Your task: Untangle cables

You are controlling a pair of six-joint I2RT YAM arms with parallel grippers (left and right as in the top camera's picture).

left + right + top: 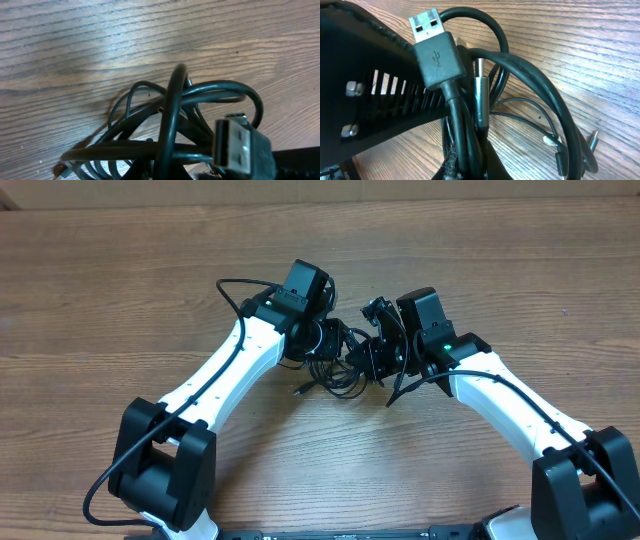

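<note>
My right gripper holds the USB cord, so my left gripper will next lift and move away from the tangle, to the left in the overhead view, and open.
The cables (pixel 338 377) are a tangle of thin black cords hanging between my two grippers at the table's middle. My left gripper (pixel 322 342) is on the tangle's left and my right gripper (pixel 372 358) on its right, almost touching. In the right wrist view my right gripper (pixel 470 167) is shut on several cords (pixel 465 125). A USB plug (pixel 432 40) sticks up past the fingers, and a silver barrel plug (pixel 480 95) lies beside it. In the left wrist view the looped cords (pixel 172 120) fill the lower frame, where my left gripper (pixel 162 172) pinches them. The USB plug (pixel 237 145) is at the right.
The wooden table (pixel 120 290) lies all around. A loose plug end (pixel 300 391) rests on the wood below the tangle, and another cord end (pixel 393 398) trails near the right arm. The left gripper's slotted black body (pixel 380 100) crowds the right wrist view.
</note>
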